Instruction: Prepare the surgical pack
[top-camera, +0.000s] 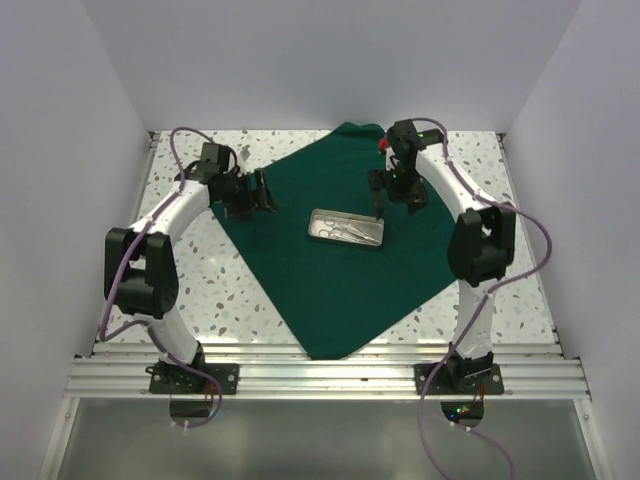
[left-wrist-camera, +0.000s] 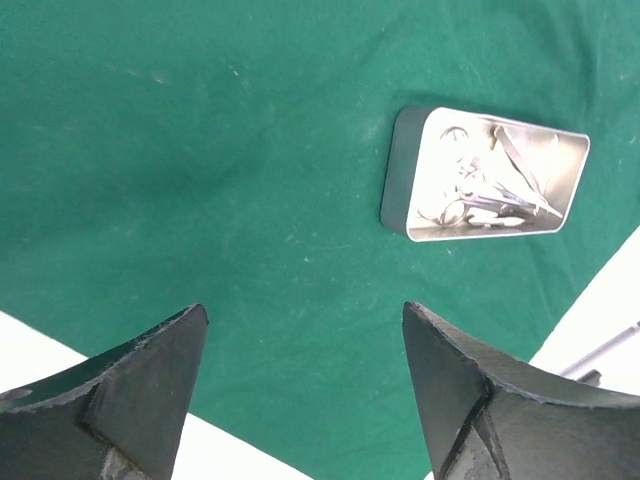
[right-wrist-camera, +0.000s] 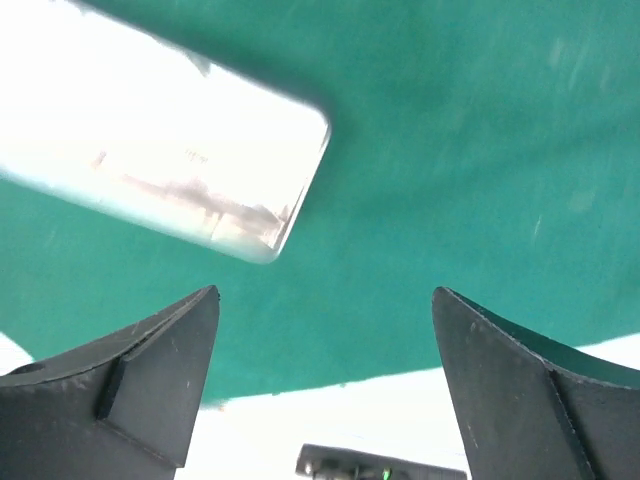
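The robot's right gripper will next swing back past the tray (top-camera: 347, 228) and go down onto the drape's near corner (top-camera: 327, 344), because that corner lies over the aluminium bar, clear of the tray.
The dark green drape (top-camera: 330, 280) lies spread flat like a diamond on the table. A small shiny metal tray (top-camera: 347, 228) stands near its middle, with steel instruments (left-wrist-camera: 480, 195) lying inside, among them scissors. My left gripper (top-camera: 268, 193) hovers over the drape's left part, left of the tray (left-wrist-camera: 398, 170), open and empty (left-wrist-camera: 305, 310). My right gripper (top-camera: 395, 200) hangs just above and to the right of the tray, also open with nothing between its fingers (right-wrist-camera: 326, 292). In the right wrist view the tray (right-wrist-camera: 160, 150) is a bright blur. No gauze shows.
The speckled white table (top-camera: 200, 290) shows around the drape, with white walls on three sides. An aluminium rail (top-camera: 330, 378) runs along the near edge, where both arm bases are bolted. Purple cables loop beside each arm.
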